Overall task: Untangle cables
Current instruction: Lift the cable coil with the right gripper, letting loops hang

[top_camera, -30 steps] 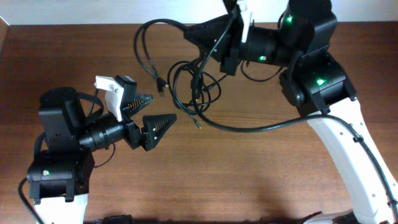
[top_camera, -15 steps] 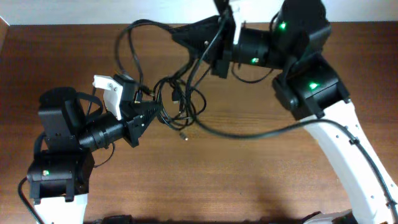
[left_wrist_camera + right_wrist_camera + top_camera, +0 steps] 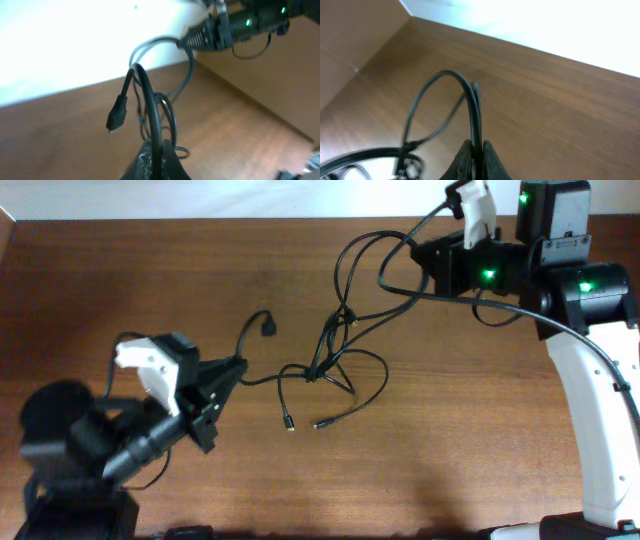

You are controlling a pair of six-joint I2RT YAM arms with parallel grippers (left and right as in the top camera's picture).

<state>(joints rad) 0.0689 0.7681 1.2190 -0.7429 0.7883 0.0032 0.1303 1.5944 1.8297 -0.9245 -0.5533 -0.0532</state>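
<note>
My left gripper is going to pull its cord up and outward, over the bare wood toward the white strip, and then let it go, because the cord still runs into the knot.
The cables (image 3: 333, 366) are thin black cords knotted together mid-table, stretched between both grippers. My left gripper (image 3: 234, 370) at lower left is shut on one cord, which arches up past the fingers in the left wrist view (image 3: 150, 100). A black plug (image 3: 117, 115) dangles from that cord. My right gripper (image 3: 422, 256) at upper right is shut on another cord (image 3: 472, 107) that loops over and back down toward the knot. Loose plug ends (image 3: 289, 423) lie on the wood just below the tangle.
The brown wooden table (image 3: 150, 270) ends at a white strip (image 3: 200, 198) along the far edge. A thicker black wire (image 3: 560, 325) runs along the right arm's white link (image 3: 600, 410).
The left gripper has shut on a cord and pulled back down-left. The right arm has swung up and right with its cord, and the bundle is now stretched out between them.
</note>
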